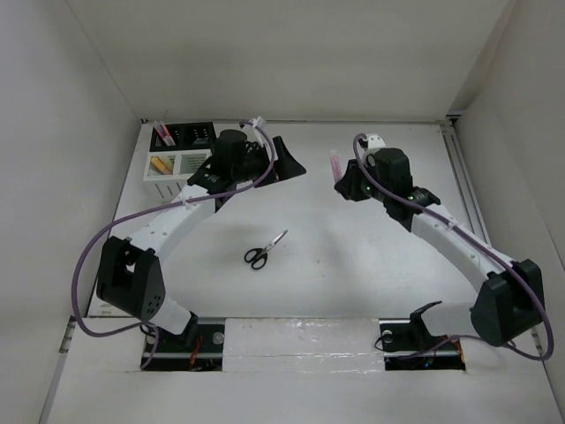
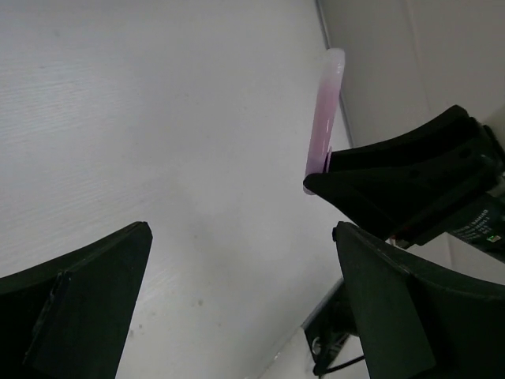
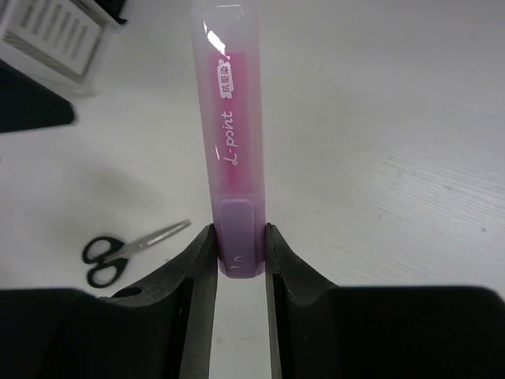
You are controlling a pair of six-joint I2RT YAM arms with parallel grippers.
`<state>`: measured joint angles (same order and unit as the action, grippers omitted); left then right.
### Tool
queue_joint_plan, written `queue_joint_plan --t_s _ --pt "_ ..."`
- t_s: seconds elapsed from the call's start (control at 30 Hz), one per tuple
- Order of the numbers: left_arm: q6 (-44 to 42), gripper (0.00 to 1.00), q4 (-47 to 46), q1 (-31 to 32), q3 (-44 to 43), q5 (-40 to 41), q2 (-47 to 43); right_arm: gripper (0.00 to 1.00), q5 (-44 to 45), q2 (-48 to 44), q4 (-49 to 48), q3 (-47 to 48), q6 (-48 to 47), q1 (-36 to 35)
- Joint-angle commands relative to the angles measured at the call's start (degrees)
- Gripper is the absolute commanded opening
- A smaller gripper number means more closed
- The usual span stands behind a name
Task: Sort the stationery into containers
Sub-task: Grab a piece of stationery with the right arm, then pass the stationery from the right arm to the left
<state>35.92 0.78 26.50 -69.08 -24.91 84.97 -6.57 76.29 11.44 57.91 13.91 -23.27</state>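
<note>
The left gripper moves slightly toward the right gripper next and closes around the pink marker's loose end (image 1: 335,156) (image 2: 333,66). The right gripper covers only the marker's purple end with the cap.
My right gripper (image 3: 237,249) is shut on a pink marker (image 3: 229,134), gripped at its purple cap end. It holds the marker above the table right of centre (image 1: 336,165). The marker also shows in the left wrist view (image 2: 325,110). My left gripper (image 1: 287,163) is open and empty, right of the white slatted organizer (image 1: 175,170), which holds orange and yellow markers. The black mesh holder (image 1: 192,135) behind it holds a pink-red pen (image 1: 162,132). Black-handled scissors (image 1: 263,251) lie on the table mid-front and also show in the right wrist view (image 3: 130,250).
White walls close in the table at left, back and right. A rail runs along the right edge (image 1: 461,168). The arm bases sit at the near edge.
</note>
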Motion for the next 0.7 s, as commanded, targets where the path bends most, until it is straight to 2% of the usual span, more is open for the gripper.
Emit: queue_joint_plan --t_s 0.0,0.1,0.3,0.4,0.53,0.57,0.67 --pt "4.68 1.00 -13.94 -0.13 1.58 -12.00 -0.24 0.00 -5.02 -0.71 -7.13 -0.09 2.88 -2.56" --pt "6.96 1.00 -18.69 -0.13 2.80 -15.25 -0.24 0.00 -6.34 -1.23 -9.23 0.54 4.63 -4.94" --pt "9.86 1.00 -24.94 -0.13 5.70 -16.31 -1.47 0.00 -5.65 0.09 -10.56 4.40 5.95 -11.71" --pt "9.25 0.99 -23.55 -0.13 5.71 -15.00 -1.47 0.00 -5.12 0.61 -10.56 5.54 5.95 -13.64" --pt "7.94 0.85 -21.70 -0.13 5.71 -13.59 -0.95 0.00 -3.19 0.61 -10.56 6.07 5.95 -15.93" --pt "7.94 0.69 -21.69 -0.13 5.71 -13.07 -0.95 0.00 -3.19 0.61 -10.56 6.07 5.95 -16.72" --pt "7.41 0.48 -19.68 -0.13 5.71 -11.93 -0.95 0.00 -1.78 0.61 -10.56 6.07 5.95 -17.25"
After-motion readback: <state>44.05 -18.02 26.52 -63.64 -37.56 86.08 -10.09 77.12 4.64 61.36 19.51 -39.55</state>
